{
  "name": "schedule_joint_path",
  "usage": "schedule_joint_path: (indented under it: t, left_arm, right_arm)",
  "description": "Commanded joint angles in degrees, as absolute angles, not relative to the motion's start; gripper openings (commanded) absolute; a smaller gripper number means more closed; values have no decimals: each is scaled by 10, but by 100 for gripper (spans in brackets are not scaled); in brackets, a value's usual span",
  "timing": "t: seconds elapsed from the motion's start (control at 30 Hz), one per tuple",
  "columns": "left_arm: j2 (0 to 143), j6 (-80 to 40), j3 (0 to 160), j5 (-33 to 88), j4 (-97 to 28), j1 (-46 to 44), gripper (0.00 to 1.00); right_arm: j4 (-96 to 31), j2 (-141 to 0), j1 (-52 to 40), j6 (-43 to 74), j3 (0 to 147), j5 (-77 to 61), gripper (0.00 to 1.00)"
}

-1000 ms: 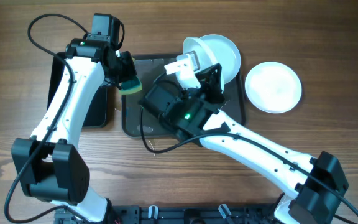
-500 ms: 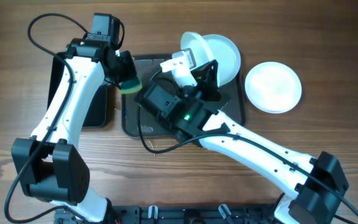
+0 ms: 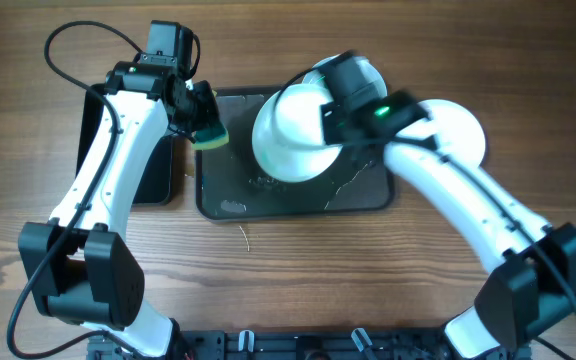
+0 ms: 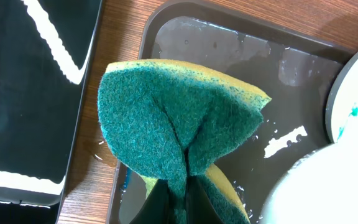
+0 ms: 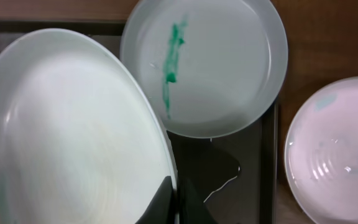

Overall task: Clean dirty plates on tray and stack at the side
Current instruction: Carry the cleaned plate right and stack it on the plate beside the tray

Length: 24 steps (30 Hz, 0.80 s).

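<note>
The robot should move its right gripper to the right in the overhead view and then down to let go on the third plate [image 3: 459, 130] [image 5: 340, 149], because that plate lies beside the tray.
My right gripper [image 5: 174, 200] is shut on the rim of a white plate [image 5: 73, 137] and holds it above the dark grey tray [image 5: 229, 168]. In the overhead view this plate [image 3: 290, 138] hangs over the tray's [image 3: 228, 195] middle, with my right gripper [image 3: 326, 125] at its right rim. A second plate [image 5: 210, 62] with a teal smear lies on the tray's far right. A third plate [image 5: 334, 149] lies on the table right of the tray. My left gripper [image 4: 182, 202] is shut on a green-and-yellow sponge [image 4: 179, 118] over the tray's far left corner.
A smaller black tray [image 3: 153, 175] stands left of the grey tray, mostly under my left arm. The grey tray's floor is wet with streaks of water [image 4: 284, 140]. My right arm crosses over the third plate [image 3: 463, 125] and the tray's right end.
My right arm has swung round, and the held plate has moved from the tray's far edge to over its middle and lies flatter. The left arm with the sponge has not moved.
</note>
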State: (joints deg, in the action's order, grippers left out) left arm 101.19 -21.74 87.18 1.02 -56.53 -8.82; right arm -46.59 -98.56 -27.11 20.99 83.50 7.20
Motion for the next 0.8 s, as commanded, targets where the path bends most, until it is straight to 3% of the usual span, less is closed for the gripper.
schedule_joint_path:
  t: [0.0, 0.2, 0.33, 0.77]
  left_arm:
    - [1005, -210, 880, 17, -562, -88, 4]
    - [1005, -210, 880, 17, -562, -88, 4]
    - [1005, -210, 880, 18, -562, -88, 4]
    - [1005, -210, 880, 19, -553, -88, 4]
  right_arm:
    - [-473, -972, -162, 220, 832, -133, 4]
    - [-522, -972, 36, 210, 832, -145, 4]
    - [-533, -972, 124, 213, 814, -58, 4]
    - [-393, -975, 166, 253, 660, 15, 6]
